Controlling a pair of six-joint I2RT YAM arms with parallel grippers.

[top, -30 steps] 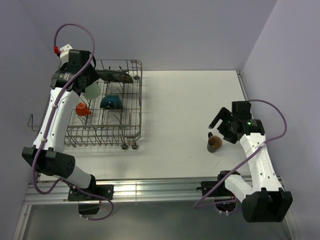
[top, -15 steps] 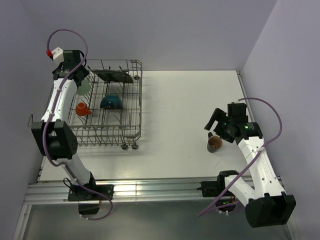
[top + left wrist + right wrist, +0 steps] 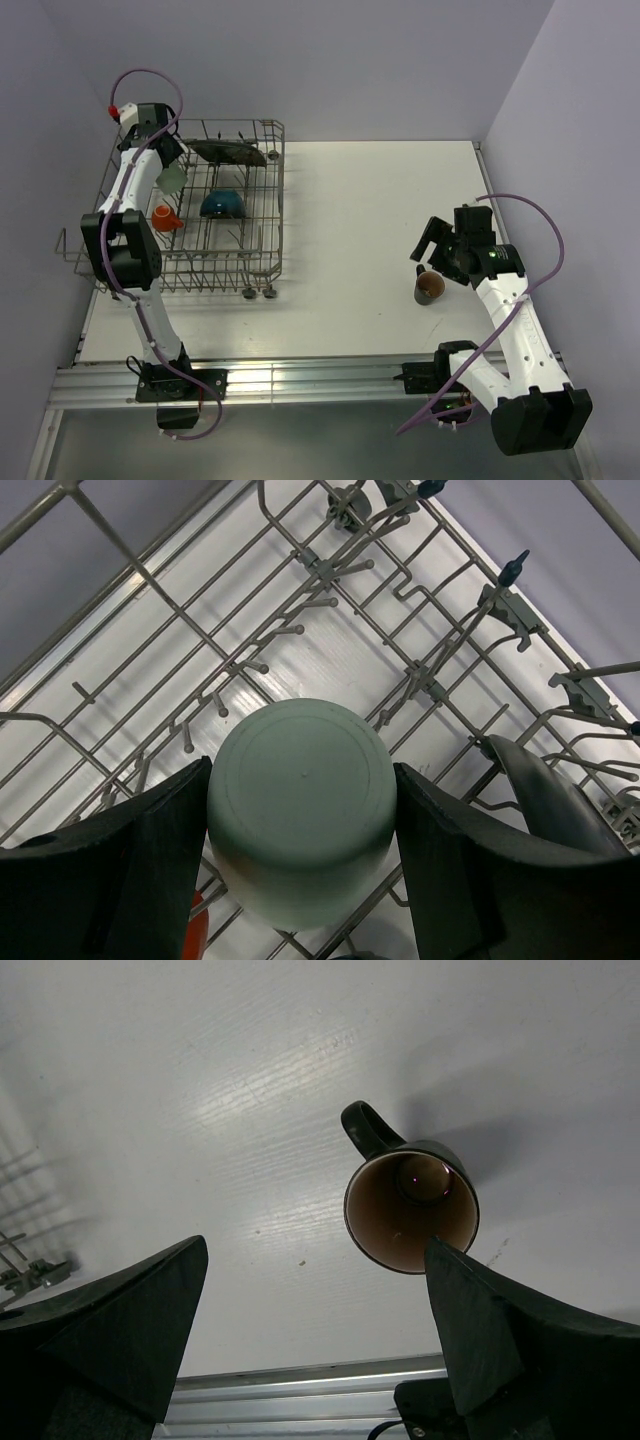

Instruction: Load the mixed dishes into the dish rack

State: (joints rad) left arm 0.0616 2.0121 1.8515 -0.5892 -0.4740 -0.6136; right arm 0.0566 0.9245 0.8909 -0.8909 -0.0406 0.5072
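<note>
My right gripper moves down and back, turning, onto the brown cup's rim opposite the cup's handle next. The brown cup stands below it, nearer the metal bar.
The grey wire dish rack stands at the far left. In it are the dark plate on edge at the back, the blue bowl upside down and the orange-red cup. My left gripper is shut on the pale green mug, bottom toward the wrist camera, above the rack's tines. The small brown cup stands upright on the table at the right, also in the right wrist view. My right gripper is open just above and behind it.
The plate's rim lies right of the mug in the left wrist view. The metal rail runs along the table's near edge. A wall edge borders the table on the right.
My left arm has swung toward the rack's far left corner with the green mug. My right gripper has shifted slightly over the brown cup.
</note>
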